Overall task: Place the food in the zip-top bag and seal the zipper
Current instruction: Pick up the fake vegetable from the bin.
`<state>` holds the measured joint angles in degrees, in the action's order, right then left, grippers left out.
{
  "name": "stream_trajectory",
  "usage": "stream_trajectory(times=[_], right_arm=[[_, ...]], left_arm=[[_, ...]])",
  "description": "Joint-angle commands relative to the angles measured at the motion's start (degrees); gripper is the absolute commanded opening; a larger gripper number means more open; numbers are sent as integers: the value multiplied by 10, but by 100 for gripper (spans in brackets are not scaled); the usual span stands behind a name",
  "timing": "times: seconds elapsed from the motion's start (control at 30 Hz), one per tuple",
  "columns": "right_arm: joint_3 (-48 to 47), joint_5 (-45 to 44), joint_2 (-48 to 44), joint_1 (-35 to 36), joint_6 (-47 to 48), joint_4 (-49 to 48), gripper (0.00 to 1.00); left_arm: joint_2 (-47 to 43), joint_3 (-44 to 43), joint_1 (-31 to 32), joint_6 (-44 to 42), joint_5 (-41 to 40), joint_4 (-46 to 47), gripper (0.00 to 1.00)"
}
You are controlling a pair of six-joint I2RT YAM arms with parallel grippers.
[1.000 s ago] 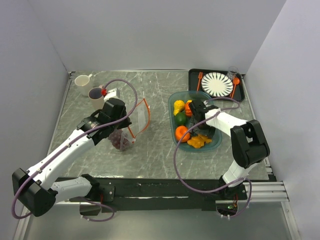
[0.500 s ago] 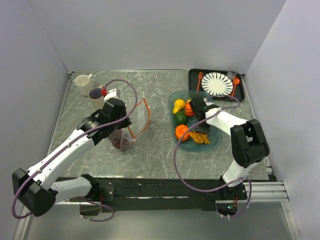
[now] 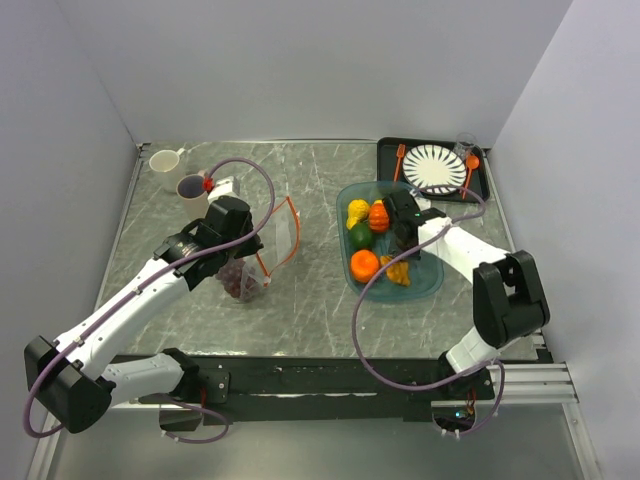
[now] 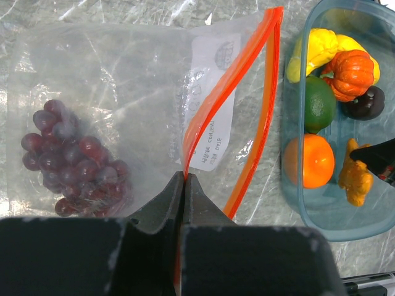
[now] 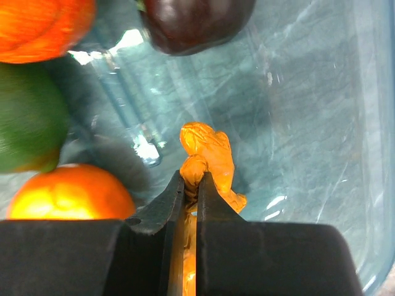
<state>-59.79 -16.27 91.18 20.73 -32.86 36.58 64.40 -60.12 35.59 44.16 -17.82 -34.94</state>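
Note:
The bag's opening is held apart, so my right gripper will next lift out of the teal tray (image 3: 430, 285), then turn toward the bag to reach between the zipper's edges.
The clear zip-top bag (image 3: 285, 238) (image 4: 123, 80) stands left of centre with its mouth held apart and a dark purple grape bunch (image 3: 234, 280) (image 4: 74, 160) inside. My left gripper (image 3: 260, 266) (image 4: 185, 176) is shut on the orange-red zipper (image 4: 222, 98) at the near rim. The rest of the food lies in the teal tray (image 3: 430, 285) (image 5: 296, 92): an orange (image 3: 364, 265) (image 5: 68, 191), a green piece (image 3: 361, 237), a yellow piece (image 3: 357, 212), a red-orange piece (image 3: 378, 216) and a dark purple piece (image 5: 194, 21). My right gripper (image 3: 403, 258) (image 5: 191, 179) is shut on a knobbly orange piece (image 5: 213, 154).
A black tray (image 3: 482, 185) at the back right holds a striped plate (image 3: 433, 168), an orange fork and a spoon. Two cups (image 3: 165, 160) (image 3: 192, 190) stand at the back left, close behind the left arm. Grey walls close in on three sides.
My right gripper has shut on the knobbly orange piece in the teal tray, and its arm has shifted a little to the right. The left gripper and the bag have stayed put.

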Motion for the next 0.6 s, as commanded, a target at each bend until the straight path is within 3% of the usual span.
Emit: stream_trajectory(times=[0.0,0.27,0.57], right_arm=[[-9,12,-57,-1,6,-19,0],[-15,73,-129,0,8,-39,0],[-27,319,-191,12,-30,-162,0]], left_arm=[[-3,-11,-2,-5,2,12,1],[4,-13,-2,-6,12,14,1],[1,-12,-2,-7,23,18,1]])
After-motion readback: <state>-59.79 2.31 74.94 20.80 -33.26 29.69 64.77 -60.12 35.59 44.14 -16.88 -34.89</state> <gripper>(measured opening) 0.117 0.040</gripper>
